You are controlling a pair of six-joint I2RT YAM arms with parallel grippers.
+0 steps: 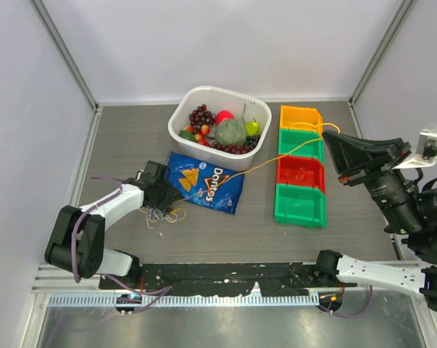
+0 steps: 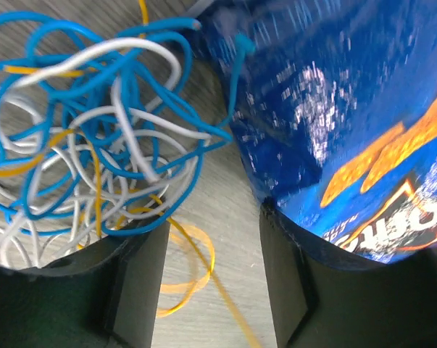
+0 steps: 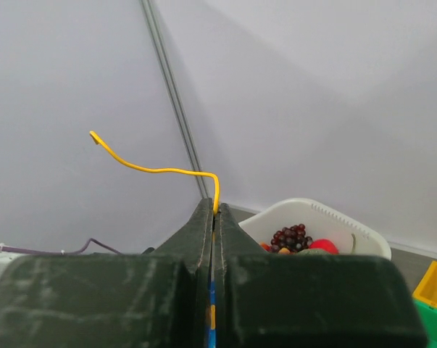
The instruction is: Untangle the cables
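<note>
I will swing my right gripper down next to free the cable on the table beside the bag, below and to the gripper's left in the top view.
A tangle of thin blue, white and yellow cables (image 1: 162,213) lies on the table left of centre; in the left wrist view the tangle (image 2: 95,145) fills the upper left. My left gripper (image 1: 157,194) is low over the tangle's far edge. The left gripper (image 2: 211,283) is open, with a loose loop of the yellow cable (image 2: 198,255) on the table between its jaws. My right gripper (image 1: 328,139) is raised over the bins and shut on the yellow cable (image 1: 276,159), which stretches from the tangle across the chips bag. In the right wrist view the yellow cable's free end (image 3: 153,170) sticks out above the right gripper (image 3: 217,206).
A blue Doritos bag (image 1: 205,182) lies right beside the tangle and also shows in the left wrist view (image 2: 334,109). A white tub (image 1: 196,98) of fruit stands behind it. An orange bin (image 1: 300,117), green bin (image 1: 300,142), red bin (image 1: 300,173) and green bin (image 1: 299,205) form a column at right.
</note>
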